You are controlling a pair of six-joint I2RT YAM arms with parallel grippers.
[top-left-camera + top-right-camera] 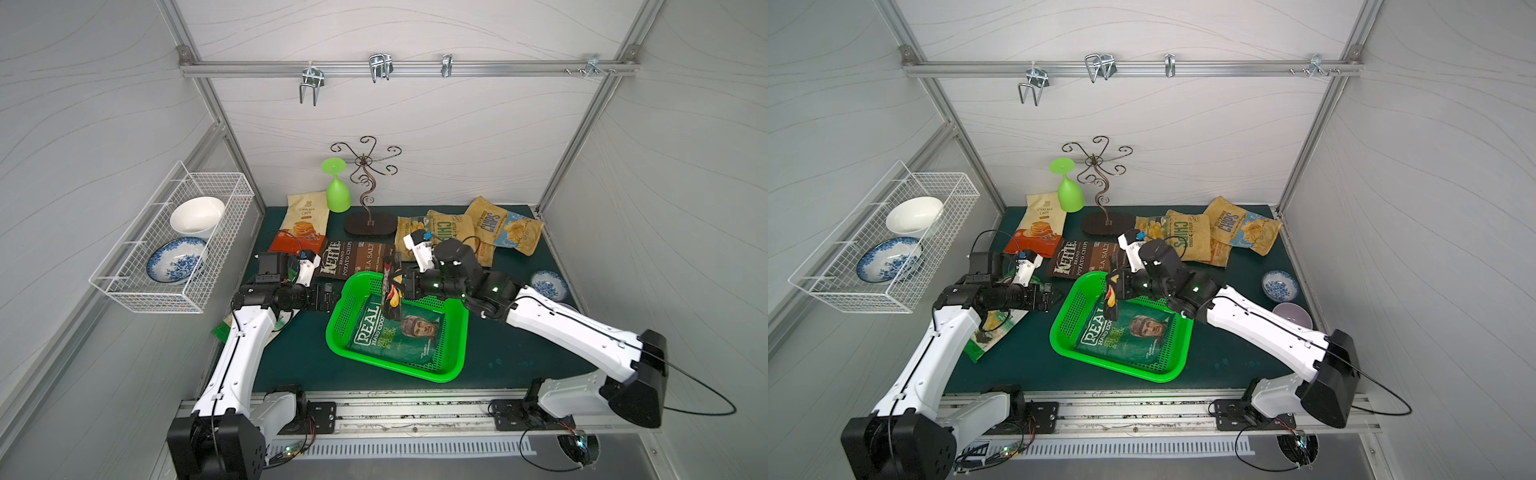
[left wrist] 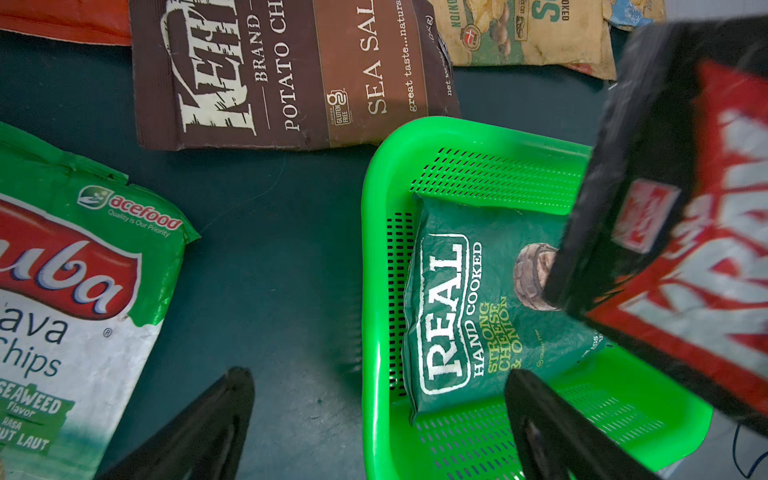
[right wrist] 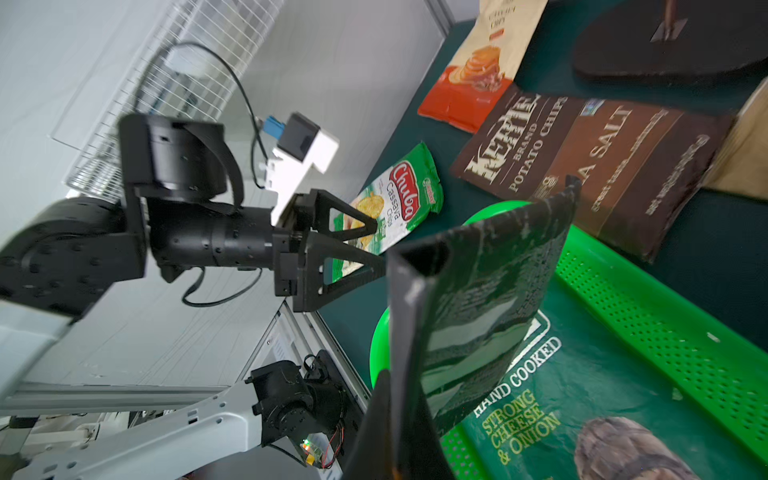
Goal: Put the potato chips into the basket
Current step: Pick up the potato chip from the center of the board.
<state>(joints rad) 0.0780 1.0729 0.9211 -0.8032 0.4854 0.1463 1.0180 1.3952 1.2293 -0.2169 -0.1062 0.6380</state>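
My right gripper moves down and back next and releases the Krax bag there. The reason is that the REAL bag's lettered end (image 1: 371,325) (image 3: 517,390) lies flat and uncovered below and back.
The green basket (image 1: 440,376) (image 1: 1142,374) lies mid-table with a dark green "REAL" chips bag (image 1: 399,336) (image 2: 469,307) flat inside. My right gripper (image 1: 401,286) (image 3: 399,415) is shut on a black-red Krax bag (image 1: 391,291) (image 3: 490,299), which hangs upright over the basket's far end. My left gripper (image 1: 332,296) (image 2: 380,376) is open and holds nothing, level with the basket's left rim. Behind the basket lie the brown Kettle bag (image 1: 353,259), the cream-orange Cassava Chips bag (image 1: 305,224) and tan CHIPS bags (image 1: 486,224). A white-green bag (image 1: 994,328) lies under my left arm.
An upturned green goblet (image 1: 337,195) and a curly metal stand (image 1: 368,220) stand at the back. A white wire rack (image 1: 174,245) with bowls hangs on the left wall. A small blue-white dish (image 1: 548,284) and a purple bowl (image 1: 1292,316) sit at the right.
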